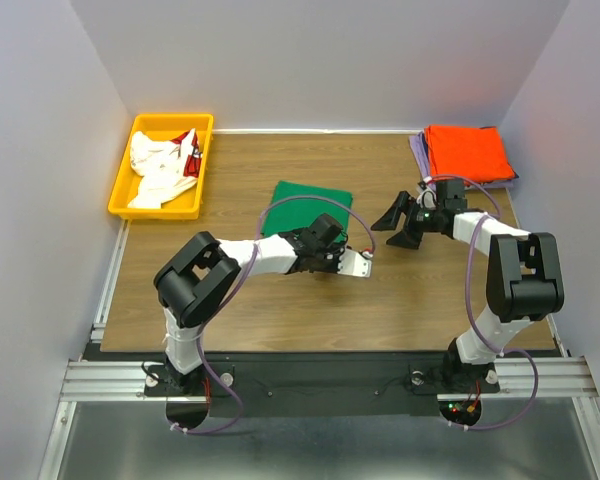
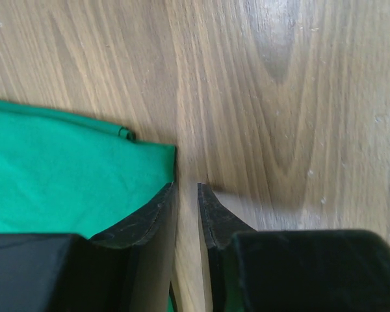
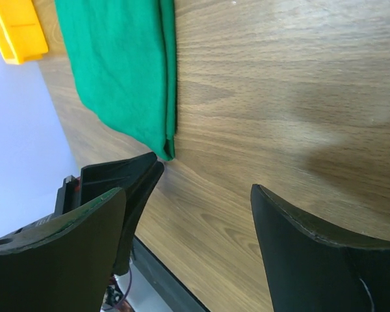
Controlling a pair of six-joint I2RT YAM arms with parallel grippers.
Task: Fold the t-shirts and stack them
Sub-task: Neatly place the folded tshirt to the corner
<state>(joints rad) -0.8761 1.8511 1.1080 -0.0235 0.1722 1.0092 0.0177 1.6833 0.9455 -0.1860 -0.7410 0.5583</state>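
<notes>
The right gripper lowers its open fingers to the left in the top view next, astride the green t-shirt's side edge point(image 1: 349, 213) point(image 3: 170, 107), which lies below on that side.
A bright green t-shirt point(image 1: 306, 205), folded into a rectangle, lies on the wooden table at centre. It also shows in the left wrist view point(image 2: 65, 175) and the right wrist view point(image 3: 117, 71). My left gripper point(image 1: 342, 245) point(image 2: 186, 185) sits low at the shirt's near right corner. Its jaws are almost together with only bare wood in the slit. My right gripper point(image 1: 395, 230) point(image 3: 190, 190) is wide open and empty over bare wood right of the green shirt. A folded orange t-shirt point(image 1: 467, 150) lies on a lavender one point(image 1: 417, 150) at the back right.
A yellow bin point(image 1: 120, 190) at the back left holds crumpled white and red shirts point(image 1: 160, 165); its corner shows in the right wrist view point(image 3: 16, 32). Grey walls close the table on three sides. A metal rail point(image 1: 310, 378) runs along the near edge.
</notes>
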